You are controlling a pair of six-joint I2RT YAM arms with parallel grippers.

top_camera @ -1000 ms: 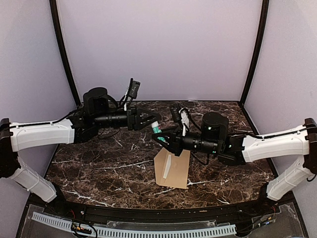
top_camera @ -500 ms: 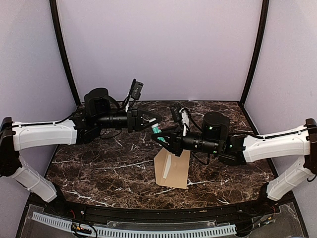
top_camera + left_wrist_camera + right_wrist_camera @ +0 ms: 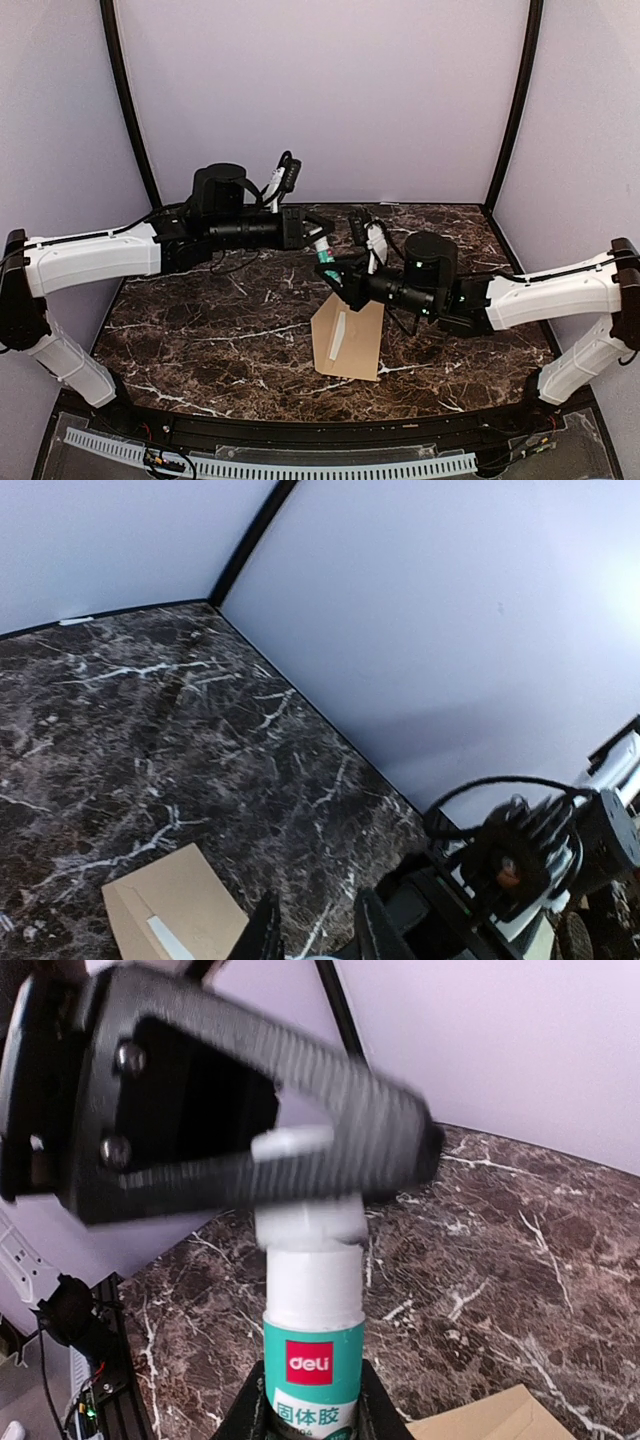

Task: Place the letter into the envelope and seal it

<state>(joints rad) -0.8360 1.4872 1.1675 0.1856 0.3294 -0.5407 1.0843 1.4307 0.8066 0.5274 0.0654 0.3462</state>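
The marble beside the envelope point(image 3: 350, 340) is bare, so there is room for the cap there. My left gripper will next move away from the glue stick point(image 3: 324, 262) and then go down toward that spot.
The brown envelope point(image 3: 350, 340) lies flat on the marble table with a white strip along its left side; it also shows in the left wrist view point(image 3: 180, 900) and the right wrist view point(image 3: 500, 1418). The letter is not in view. My right gripper point(image 3: 338, 280) is shut on a teal and white glue stick point(image 3: 324, 262), held up above the table point(image 3: 312, 1360). My left gripper point(image 3: 318, 233) reaches in from the left and is shut on the stick's white cap point(image 3: 300, 1210), its ribbed fingers point(image 3: 340, 1120) clamped across the top.
The dark marble table point(image 3: 200, 330) is walled by pale lilac panels with black corner posts point(image 3: 128, 100). Both arms meet above the table's middle, just behind the envelope. The right arm's wrist and cables point(image 3: 510, 860) show close to the left gripper.
The left arm has moved right toward the glue stick. Its gripper, open a second ago, has closed on the cap. The right gripper has stayed put with the stick.
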